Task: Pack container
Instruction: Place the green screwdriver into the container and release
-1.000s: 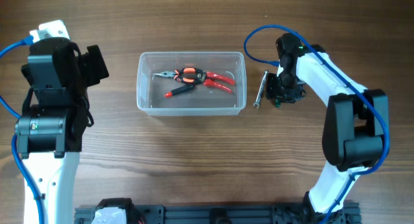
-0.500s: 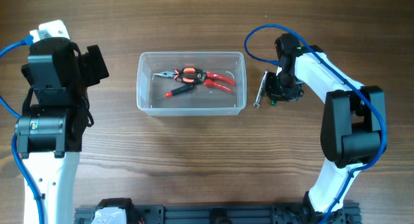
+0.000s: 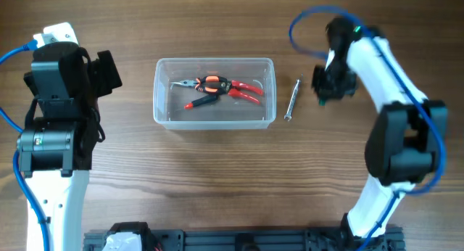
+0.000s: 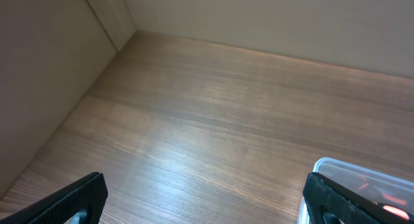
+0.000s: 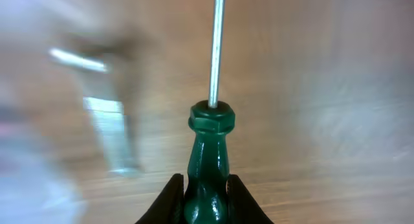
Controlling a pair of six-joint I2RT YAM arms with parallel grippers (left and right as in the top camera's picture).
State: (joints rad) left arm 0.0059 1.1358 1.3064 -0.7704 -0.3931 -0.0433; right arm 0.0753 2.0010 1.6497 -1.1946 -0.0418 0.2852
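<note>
Next, my right gripper moves over the bare near part of the container's bottom, to its left in the overhead view, and lets go of the screwdriver [image 5: 207, 153] there.
The clear plastic container [image 3: 162, 117] stands at the table's middle. It holds orange-and-black pliers [image 3: 204, 83], red-handled cutters [image 3: 245, 91] and a small red-handled tool [image 3: 196, 104]. My right gripper [image 3: 330, 90] is to the right of the container and is shut on a green-handled screwdriver [image 5: 207, 153], whose steel shaft [image 5: 217, 49] points away from the wrist. My left gripper [image 4: 210, 204] is open and empty, far left of the container, whose corner [image 4: 336, 166] shows in the left wrist view. The left arm [image 3: 61, 84] stands at the left edge.
A slim silver metal tool [image 3: 292, 99] lies on the wood between the container's right wall and my right gripper. It shows blurred in the right wrist view [image 5: 111, 133]. A wall borders the table at the far left [image 4: 52, 68].
My right gripper has moved up and to the right, away from the silver tool, with the green screwdriver in it. The left arm and the container have not moved.
</note>
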